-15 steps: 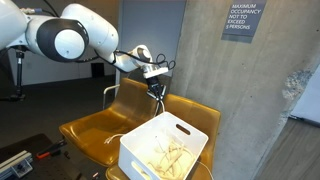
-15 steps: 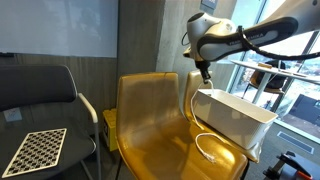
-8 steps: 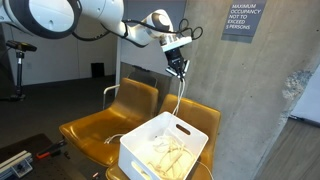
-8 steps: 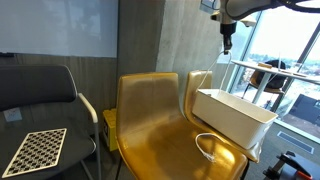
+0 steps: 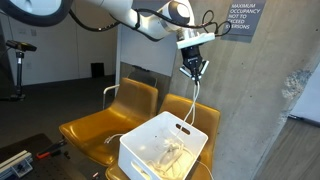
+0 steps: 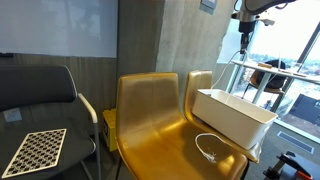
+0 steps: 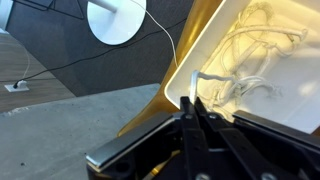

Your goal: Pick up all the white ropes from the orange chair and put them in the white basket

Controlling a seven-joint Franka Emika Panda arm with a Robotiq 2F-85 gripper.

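Note:
The rope's lower end already hangs inside the open white basket, so my gripper should lift the piece of rope up and a little sideways above the basket to release it.
My gripper (image 5: pixel 193 68) is high above the white basket (image 5: pixel 135 153) and shut on a strand of white rope (image 5: pixel 190 100) that hangs down into it. More white ropes (image 5: pixel 168 154) lie heaped inside the basket. The basket sits on an orange chair (image 5: pixel 198 113), beside a second alike seat (image 5: pixel 95 125). In an exterior view the gripper (image 6: pixel 244 40) is at the top right over the basket (image 6: pixel 235 118), and a small rope loop (image 6: pixel 207 149) lies on the orange chair (image 6: pixel 150 120). The wrist view shows the shut jaws (image 7: pixel 192 99), the held rope (image 7: pixel 213 79) and the basket (image 7: pixel 300 90).
A black chair (image 6: pixel 40 95) with a checkerboard (image 6: pixel 35 150) on its seat stands beside the orange seats. A concrete pillar (image 5: pixel 250 100) with a sign (image 5: pixel 240 20) rises behind the basket. A round white base (image 7: pixel 115 20) with a cable is on the floor.
My gripper has risen and moved sideways to above the basket, pulling the held rope strand up with it. More rope still lies in the basket.

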